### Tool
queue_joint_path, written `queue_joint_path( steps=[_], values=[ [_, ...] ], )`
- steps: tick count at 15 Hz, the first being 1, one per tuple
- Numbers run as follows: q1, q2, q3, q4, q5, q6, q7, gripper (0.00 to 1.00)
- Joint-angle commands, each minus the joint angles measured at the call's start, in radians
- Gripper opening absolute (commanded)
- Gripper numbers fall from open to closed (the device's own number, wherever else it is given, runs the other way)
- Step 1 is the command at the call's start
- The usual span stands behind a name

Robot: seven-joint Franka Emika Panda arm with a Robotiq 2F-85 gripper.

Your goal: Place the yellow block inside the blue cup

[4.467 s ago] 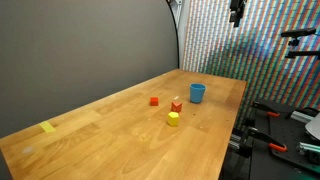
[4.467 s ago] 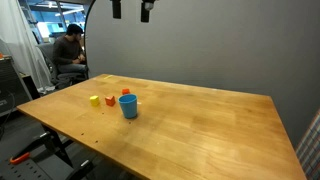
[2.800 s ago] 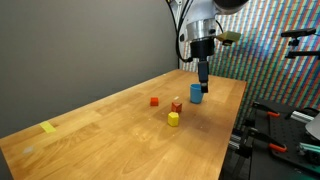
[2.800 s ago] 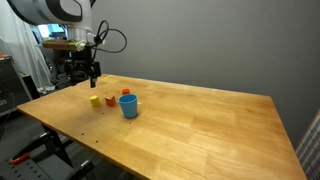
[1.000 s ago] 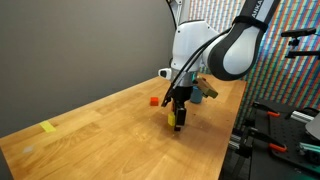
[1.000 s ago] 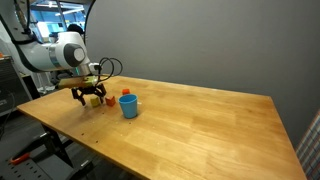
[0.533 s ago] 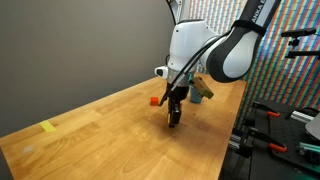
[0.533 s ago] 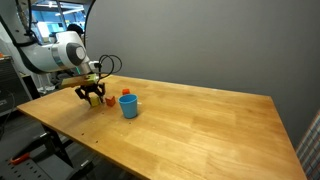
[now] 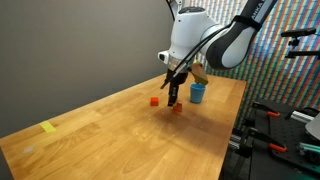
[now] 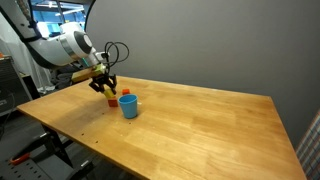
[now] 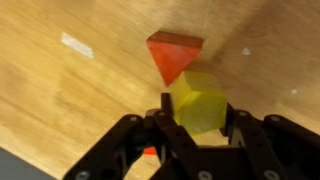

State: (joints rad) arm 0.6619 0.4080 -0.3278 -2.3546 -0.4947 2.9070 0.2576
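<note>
The yellow block is hanging low beside the blue cup's raised rim, so next my gripper will go up, cross over the blue cup's opening point(image 10: 128, 98) and go down to let the yellow block go.
In the wrist view the yellow block point(image 11: 198, 100) sits between the two black fingers of my gripper point(image 11: 198, 110), which is shut on it and holds it above the wooden table. An orange-red block point(image 11: 174, 55) lies on the table just beyond it. In both exterior views the gripper point(image 9: 175, 99) point(image 10: 106, 88) hangs a little above the table, close beside the blue cup point(image 9: 198, 92) point(image 10: 128, 105). The block itself is plain to see in exterior view 2, but largely hidden behind the fingers in exterior view 1.
A red block point(image 9: 154, 101) and an orange block point(image 9: 178, 108) lie on the wooden table point(image 9: 110, 140) near the cup. A flat yellow tape patch point(image 9: 48, 127) is far off along the table. The table edge runs close past the cup.
The gripper closed on the yellow block, lifted it off the table and moved with it toward the blue cup.
</note>
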Motion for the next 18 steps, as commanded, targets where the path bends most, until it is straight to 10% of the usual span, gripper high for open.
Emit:
queue_joint_path(
  steps=[1, 8, 14, 18],
  values=[
    [0.131, -0.102, -0.194, -0.014, -0.123, -0.074, 0.186, 0.22],
    [0.183, -0.271, -0.358, -0.042, -0.169, -0.253, 0.375, 0.21],
    [-0.319, -0.375, 0.028, -0.067, 0.0, -0.333, 0.34, 0.21],
    [-0.501, -0.364, 0.152, -0.064, 0.211, -0.325, 0.226, 0.22]
  ],
)
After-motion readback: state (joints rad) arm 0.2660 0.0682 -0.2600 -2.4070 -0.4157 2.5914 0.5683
